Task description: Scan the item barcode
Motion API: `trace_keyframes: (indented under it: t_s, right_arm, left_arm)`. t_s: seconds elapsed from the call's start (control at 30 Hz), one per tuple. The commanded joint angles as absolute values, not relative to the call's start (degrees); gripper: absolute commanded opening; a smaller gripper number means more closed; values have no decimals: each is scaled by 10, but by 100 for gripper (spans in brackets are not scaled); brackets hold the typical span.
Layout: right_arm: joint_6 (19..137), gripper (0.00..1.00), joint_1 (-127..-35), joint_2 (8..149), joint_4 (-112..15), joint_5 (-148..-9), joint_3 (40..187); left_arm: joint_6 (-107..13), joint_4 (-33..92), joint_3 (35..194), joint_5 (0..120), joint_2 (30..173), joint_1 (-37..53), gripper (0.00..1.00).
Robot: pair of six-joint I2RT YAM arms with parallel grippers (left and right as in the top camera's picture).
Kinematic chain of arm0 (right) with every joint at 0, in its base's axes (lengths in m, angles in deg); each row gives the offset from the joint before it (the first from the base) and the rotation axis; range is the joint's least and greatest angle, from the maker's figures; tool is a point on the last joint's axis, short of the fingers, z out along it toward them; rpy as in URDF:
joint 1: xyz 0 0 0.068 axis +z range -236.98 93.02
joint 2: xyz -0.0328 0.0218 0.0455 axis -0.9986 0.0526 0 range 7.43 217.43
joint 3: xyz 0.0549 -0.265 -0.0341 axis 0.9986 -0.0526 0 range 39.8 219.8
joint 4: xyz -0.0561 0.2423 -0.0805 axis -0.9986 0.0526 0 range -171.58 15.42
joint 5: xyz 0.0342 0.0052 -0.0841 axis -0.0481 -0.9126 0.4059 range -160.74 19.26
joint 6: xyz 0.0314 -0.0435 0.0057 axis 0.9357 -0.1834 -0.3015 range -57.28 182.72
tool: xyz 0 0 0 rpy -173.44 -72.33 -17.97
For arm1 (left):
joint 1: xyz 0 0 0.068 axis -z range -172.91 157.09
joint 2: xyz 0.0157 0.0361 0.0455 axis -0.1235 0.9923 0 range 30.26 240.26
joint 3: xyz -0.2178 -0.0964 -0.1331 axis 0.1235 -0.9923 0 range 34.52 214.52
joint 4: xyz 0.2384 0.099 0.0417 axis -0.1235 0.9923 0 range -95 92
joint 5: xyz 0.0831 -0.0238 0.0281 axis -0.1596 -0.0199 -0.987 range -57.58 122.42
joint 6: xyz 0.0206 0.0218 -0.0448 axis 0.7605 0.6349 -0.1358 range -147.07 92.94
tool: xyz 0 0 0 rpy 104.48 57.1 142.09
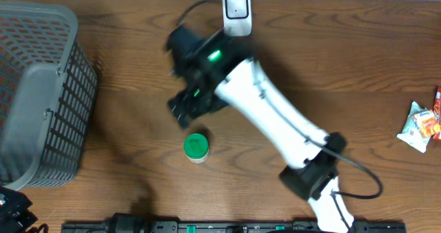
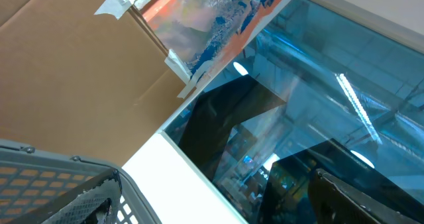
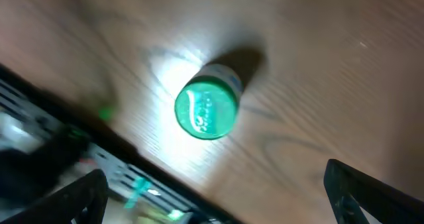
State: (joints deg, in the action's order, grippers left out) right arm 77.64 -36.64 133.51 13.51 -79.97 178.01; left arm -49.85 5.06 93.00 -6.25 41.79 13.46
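I should next lower my right gripper and pull it back around the jar's green lid (image 1: 196, 147), because the jar is clear of my open fingers, nearer the black bar.
The item, a small white jar with a green lid (image 1: 196, 147), stands upright on the wooden table; no barcode shows. In the right wrist view the jar (image 3: 207, 109) is lit from above, its lid facing the camera. My right gripper (image 1: 181, 112) hangs just behind the jar, apart from it. Its jaws (image 3: 215, 174) are open with only bare table between them. A white scanner (image 1: 236, 12) with a dark cable stands at the back edge. My left gripper (image 2: 218, 197) points up and away from the table, open and holding nothing.
A grey mesh basket (image 1: 41, 95) fills the left side, and its rim (image 2: 40, 164) shows in the left wrist view. A snack packet (image 1: 420, 126) lies at the far right edge. A black rail (image 1: 227, 226) runs along the front edge.
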Motion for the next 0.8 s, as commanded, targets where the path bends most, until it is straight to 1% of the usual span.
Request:
trace_keyframes:
  t_s: [0.0,0.13,0.2,0.4,0.6,0.77]
  right_arm:
    - [712,99,-313,1357,123,-740,1744]
    - [712,99,-271,1360,68,-724,1682]
    - [712,99,-258,1360,47,-693,1653]
    - [698,99,-248,1360,15,-607,1602]
    - [654,99,-254,1360,-24,-608,1580]
    - [643,99,-267,1360,-54,-641,1548]
  left_arm:
    - [-503,48,927,-55,415,131,90]
    - [-503,48,927,-55,415,131,90]
    - [-503,48,927,-55,415,131,90]
    - [-503,48,927,-55,415,131,90]
    - [-503,48,927,-55,415,131,90]
    - [-503,48,927,-55,415,131,90]
